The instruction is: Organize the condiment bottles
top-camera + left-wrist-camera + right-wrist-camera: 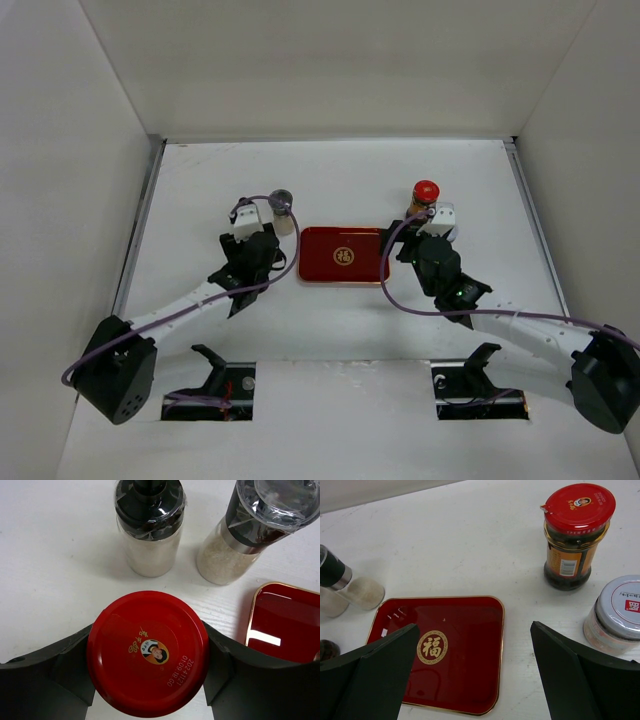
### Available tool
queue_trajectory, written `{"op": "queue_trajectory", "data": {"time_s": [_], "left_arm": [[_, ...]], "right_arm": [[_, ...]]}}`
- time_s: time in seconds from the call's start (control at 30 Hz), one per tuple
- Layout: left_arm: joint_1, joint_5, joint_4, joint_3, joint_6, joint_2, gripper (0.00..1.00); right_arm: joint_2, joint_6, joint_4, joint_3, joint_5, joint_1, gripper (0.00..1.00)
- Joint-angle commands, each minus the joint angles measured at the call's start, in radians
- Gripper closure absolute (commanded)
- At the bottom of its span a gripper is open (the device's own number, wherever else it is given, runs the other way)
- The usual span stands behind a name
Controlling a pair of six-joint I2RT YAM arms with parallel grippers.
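Observation:
I will carry the jar with my left gripper onto the tray's far half, which is empty to the gripper's right in the top view, and release it.
A red-capped jar [147,652] stands between the fingers of my left gripper [148,656], which press on both sides of its cap. Just beyond it stand a black-capped shaker [150,540] and a grey-capped grinder [240,545]. From above, my left gripper [262,228] hides the held jar, and only the grey cap [283,200] shows beside it. My right gripper [474,630] hangs open over the right edge of the red tray [465,615]. A second red-capped jar [572,535] and a silver-capped jar [620,610] stand to its right, both untouched.
The flat red tray [315,250] with a gold emblem lies between the two arms, nothing on it. White walls close in the table on the left, the right and the back. The second red-capped jar [426,192] stands just beyond my right gripper [428,232].

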Motion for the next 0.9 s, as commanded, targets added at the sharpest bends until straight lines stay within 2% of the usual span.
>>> {"op": "queue_trajectory", "data": {"time_s": [0.0, 0.13, 0.3, 0.53, 0.77, 0.8, 0.87], "left_arm": [[-0.031, 0.008, 0.06, -0.01, -0.01, -0.086, 0.59], [-0.077, -0.007, 0.042, 0.019, 0.012, -0.178, 0.68], [-0.195, -0.053, 0.049, 0.106, 0.042, -0.171, 0.68], [-0.305, -0.042, 0.19, 0.266, 0.096, 0.041, 0.68], [-0.316, 0.022, 0.301, 0.445, 0.141, 0.289, 0.68], [-0.313, 0.025, 0.313, 0.464, 0.141, 0.319, 0.68], [-0.303, 0.033, 0.322, 0.495, 0.148, 0.359, 0.67]], "right_arm": [[-0.003, 0.005, 0.062, 0.01, -0.008, 0.004, 0.0], [-0.016, 0.008, 0.065, 0.004, -0.008, -0.002, 0.0], [-0.008, 0.008, 0.065, 0.005, -0.008, -0.005, 0.0], [-0.049, 0.018, 0.067, -0.018, 0.026, -0.036, 0.0], [-0.068, 0.059, -0.002, -0.023, 0.064, -0.102, 0.0], [-0.071, 0.064, -0.019, -0.019, 0.064, -0.111, 0.02], [-0.079, 0.091, -0.03, -0.027, 0.069, -0.137, 0.15]]}}
